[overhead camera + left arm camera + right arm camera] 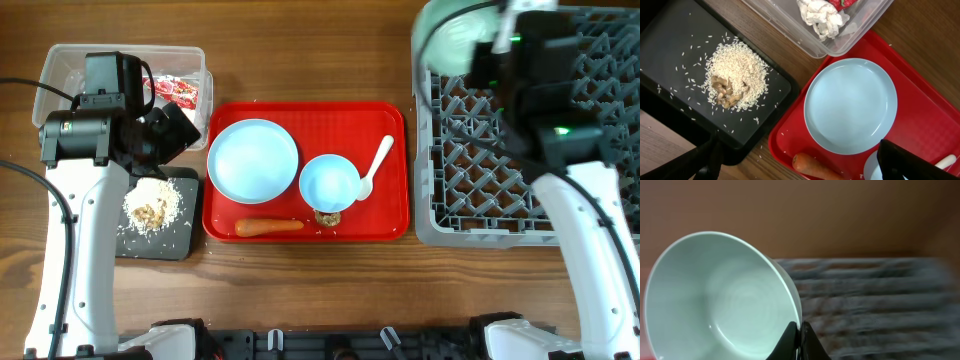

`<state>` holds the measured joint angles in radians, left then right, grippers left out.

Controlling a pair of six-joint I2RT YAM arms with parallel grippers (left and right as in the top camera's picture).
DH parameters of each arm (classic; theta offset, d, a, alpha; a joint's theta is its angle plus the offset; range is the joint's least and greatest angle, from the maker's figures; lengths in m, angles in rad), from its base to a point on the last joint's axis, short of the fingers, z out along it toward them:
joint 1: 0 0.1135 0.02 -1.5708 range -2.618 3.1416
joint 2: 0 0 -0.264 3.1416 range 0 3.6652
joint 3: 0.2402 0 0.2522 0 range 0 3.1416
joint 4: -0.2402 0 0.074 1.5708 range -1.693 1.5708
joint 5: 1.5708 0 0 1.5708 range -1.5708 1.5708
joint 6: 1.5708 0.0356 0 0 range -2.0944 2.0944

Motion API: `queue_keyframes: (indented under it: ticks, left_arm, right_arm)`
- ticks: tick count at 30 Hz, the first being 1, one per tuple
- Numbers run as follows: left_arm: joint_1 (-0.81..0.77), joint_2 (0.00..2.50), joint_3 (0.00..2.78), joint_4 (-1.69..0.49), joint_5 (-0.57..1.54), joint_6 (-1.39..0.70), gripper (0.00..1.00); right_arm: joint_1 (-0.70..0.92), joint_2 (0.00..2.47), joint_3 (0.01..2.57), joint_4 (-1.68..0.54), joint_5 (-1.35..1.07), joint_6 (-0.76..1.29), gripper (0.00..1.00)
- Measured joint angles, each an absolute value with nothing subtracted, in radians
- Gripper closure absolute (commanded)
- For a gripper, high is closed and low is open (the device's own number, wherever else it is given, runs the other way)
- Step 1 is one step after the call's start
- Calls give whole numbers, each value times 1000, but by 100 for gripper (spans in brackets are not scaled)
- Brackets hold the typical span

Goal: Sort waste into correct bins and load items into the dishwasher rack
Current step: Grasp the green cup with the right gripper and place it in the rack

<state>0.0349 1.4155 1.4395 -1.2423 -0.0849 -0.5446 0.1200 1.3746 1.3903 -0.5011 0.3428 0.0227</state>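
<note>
The green cup [725,300] overhangs the rack's edge, so my right gripper turns and lowers toward the right in the overhead view next, releasing it onto the rack's empty far pegs.
My right gripper [801,330] is shut on the rim of the pale green cup [725,300] and holds it over the far left corner of the grey dishwasher rack [480,170]; the green cup also shows in the overhead view [455,40]. My left gripper [801,159] is open and empty, above the table by the black tray. The light blue bowl [329,183] and white spoon [378,165] lie on the red tray [395,215]. Rice [737,72] and a brownish scrap [725,92] lie in the black tray [670,55]. Tissue [822,17] and the red wrapper [175,90] lie in the clear tub [840,42]. The yellow dish is out of view.
A second brownish scrap [327,217] lies on the red tray in front of the bowl. A few rice grains are scattered on the wooden table between the black tray and the red tray. The rack in the right wrist view [880,295] is blurred.
</note>
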Motion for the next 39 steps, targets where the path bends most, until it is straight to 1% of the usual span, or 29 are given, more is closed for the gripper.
queue_keyframes:
  ticks: [4, 7, 13, 17, 23, 30, 33, 39]
  left_arm:
    - [35, 1415, 1439, -1242, -85, -545, 0]
    - [35, 1415, 1439, -1242, -85, -545, 0]
    - [35, 1415, 1439, -1242, -85, -545, 0]
    - [35, 1415, 1439, -1243, -85, -545, 0]
    - [35, 1415, 1439, -1243, -85, -545, 0]
    - [35, 1415, 1439, -1243, -85, -545, 0]
    - [35, 1415, 1439, -1243, -85, -545, 0]
    - [35, 1415, 1439, -1243, -85, -545, 0]
  right_arm:
    - [6, 1397, 1390, -443, 552, -84, 96]
    - [-76, 1446, 1390, -359, 700, -134, 96]
    - [-187, 1625, 1390, -104, 909, -322, 96]
    - [-250, 1758, 1390, 41, 972, -435, 96]
    - [-353, 1926, 1390, 125, 995, -528, 96]
    - [-361, 1964, 1390, 122, 953, -540, 95]
    - [-357, 1964, 1390, 67, 916, -525, 94]
    - [-354, 1947, 1406, -98, 849, -390, 96]
